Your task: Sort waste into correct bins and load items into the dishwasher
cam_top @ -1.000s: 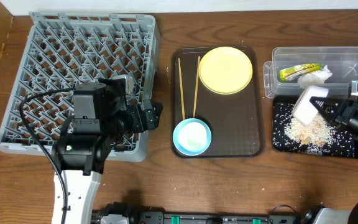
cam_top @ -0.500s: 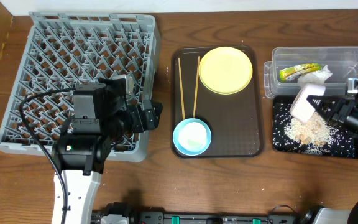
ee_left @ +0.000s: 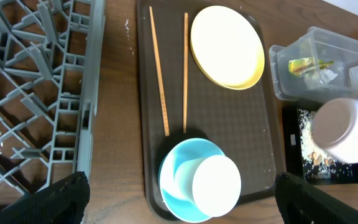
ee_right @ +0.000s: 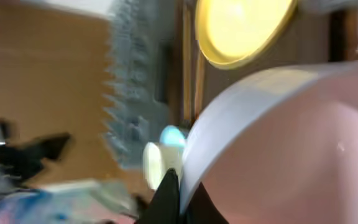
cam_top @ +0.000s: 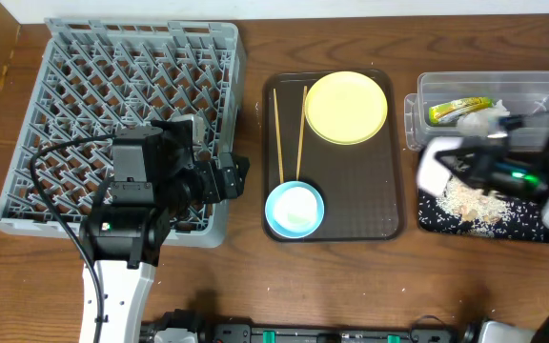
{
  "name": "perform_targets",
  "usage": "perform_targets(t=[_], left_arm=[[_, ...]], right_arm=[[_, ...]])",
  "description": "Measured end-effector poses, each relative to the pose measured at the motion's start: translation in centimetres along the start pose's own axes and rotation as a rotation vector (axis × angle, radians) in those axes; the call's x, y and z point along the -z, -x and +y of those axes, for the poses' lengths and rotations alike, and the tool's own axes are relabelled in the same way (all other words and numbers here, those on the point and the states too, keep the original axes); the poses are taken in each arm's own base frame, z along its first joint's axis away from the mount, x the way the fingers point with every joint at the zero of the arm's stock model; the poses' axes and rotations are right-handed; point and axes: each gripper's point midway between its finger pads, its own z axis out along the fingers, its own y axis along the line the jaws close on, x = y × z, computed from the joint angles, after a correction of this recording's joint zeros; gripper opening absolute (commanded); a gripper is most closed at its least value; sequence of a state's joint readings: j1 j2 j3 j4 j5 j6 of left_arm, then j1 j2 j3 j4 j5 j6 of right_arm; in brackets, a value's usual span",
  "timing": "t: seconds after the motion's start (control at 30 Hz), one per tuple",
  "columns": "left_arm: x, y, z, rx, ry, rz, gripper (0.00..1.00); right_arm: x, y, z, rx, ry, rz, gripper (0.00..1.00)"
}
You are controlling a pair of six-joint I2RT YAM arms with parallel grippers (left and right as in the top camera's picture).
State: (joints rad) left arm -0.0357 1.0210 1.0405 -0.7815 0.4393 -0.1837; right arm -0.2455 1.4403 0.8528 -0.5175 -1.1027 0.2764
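Observation:
The bowl in my right gripper goes left in the overhead view next, then down for release on the serving tray's free space beside the blue bowl.
My right gripper (cam_top: 460, 170) is shut on the rim of the small white bowl (cam_top: 434, 173), holding it tilted above the left end of the black tray (cam_top: 532, 227), where rice scraps (cam_top: 473, 200) lie. In the blurred right wrist view a black finger (ee_right: 169, 199) pinches the bowl's rim (ee_right: 247, 112). The clear tub (cam_top: 532, 95) holds the yellow-green wrapper (cam_top: 458, 108) and white tissue (cam_top: 487, 118). My left gripper (cam_top: 234, 176) is open and empty beside the grey dish rack (cam_top: 127, 114). The left wrist view shows the white cup (ee_left: 216, 185) inside the blue bowl (ee_left: 178, 174).
A dark brown serving tray (cam_top: 370, 191) carries the yellow plate (cam_top: 346, 107), two chopsticks (cam_top: 277, 133) and the blue bowl (cam_top: 294, 210). The rack fills the table's left side. Bare wood lies between rack and tray and along the front edge.
My right gripper has swung left with the white bowl, from above the middle of the black tray to its left end. The left arm has not moved.

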Motion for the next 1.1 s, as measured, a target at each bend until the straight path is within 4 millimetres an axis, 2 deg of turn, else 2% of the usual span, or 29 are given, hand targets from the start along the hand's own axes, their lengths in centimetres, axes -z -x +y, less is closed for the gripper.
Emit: perform_targets(t=[0.13, 0.23, 0.3, 0.37, 0.4, 0.47, 0.5, 0.53, 0.57, 0.63, 0.67, 0.77, 0.87, 1.0, 1.1], left_arm=[[0.0, 0.0, 0.0, 0.000, 0.000, -0.001, 0.96], [0.0, 0.0, 0.0, 0.000, 0.000, 0.000, 0.96], [0.0, 0.0, 0.0, 0.000, 0.000, 0.000, 0.96], [0.0, 0.0, 0.0, 0.000, 0.000, 0.000, 0.96], [0.0, 0.0, 0.0, 0.000, 0.000, 0.000, 0.96], [0.0, 0.0, 0.0, 0.000, 0.000, 0.000, 0.96], [0.0, 0.0, 0.0, 0.000, 0.000, 0.000, 0.96], [0.0, 0.0, 0.0, 0.000, 0.000, 0.000, 0.96], [0.0, 0.0, 0.0, 0.000, 0.000, 0.000, 0.96], [0.0, 0.0, 0.0, 0.000, 0.000, 0.000, 0.96], [0.0, 0.0, 0.0, 0.000, 0.000, 0.000, 0.96], [0.0, 0.0, 0.0, 0.000, 0.000, 0.000, 0.96], [0.0, 0.0, 0.0, 0.000, 0.000, 0.000, 0.96], [0.0, 0.4, -0.1, -0.005, -0.004, -0.015, 0.96], [0.0, 0.4, -0.2, -0.003, -0.009, -0.016, 0.96]], right_arm=[[-3.2, -2.6, 3.0, 0.220, -0.210, 0.066, 0.01], [-5.8, -4.5, 5.8, 0.406, -0.294, 0.102, 0.01], [-7.4, -6.1, 6.4, 0.489, -0.350, 0.130, 0.01], [-8.8, -7.9, 6.0, 0.550, -0.412, 0.174, 0.01], [-10.3, -9.7, 4.8, 0.595, -0.483, 0.228, 0.01], [-11.3, -10.5, 3.3, 0.624, -0.557, 0.257, 0.02], [-12.0, -10.9, 2.1, 0.636, -0.601, 0.280, 0.06], [-12.7, -11.5, 0.4, 0.646, -0.664, 0.315, 0.14], [-12.9, -11.6, -0.4, 0.647, -0.688, 0.327, 0.25], [-13.1, -11.5, -1.2, 0.650, -0.721, 0.332, 0.56], [-13.0, -11.4, -1.3, 0.655, -0.730, 0.328, 0.68], [-12.6, -11.2, -1.2, 0.681, -0.747, 0.343, 0.69], [-12.3, -10.3, 0.6, 0.695, -0.746, 0.340, 0.71], [-12.1, -6.5, 5.6, 0.695, -0.685, 0.241, 0.71], [-11.3, -3.3, 9.3, 0.663, -0.598, 0.164, 0.64]])
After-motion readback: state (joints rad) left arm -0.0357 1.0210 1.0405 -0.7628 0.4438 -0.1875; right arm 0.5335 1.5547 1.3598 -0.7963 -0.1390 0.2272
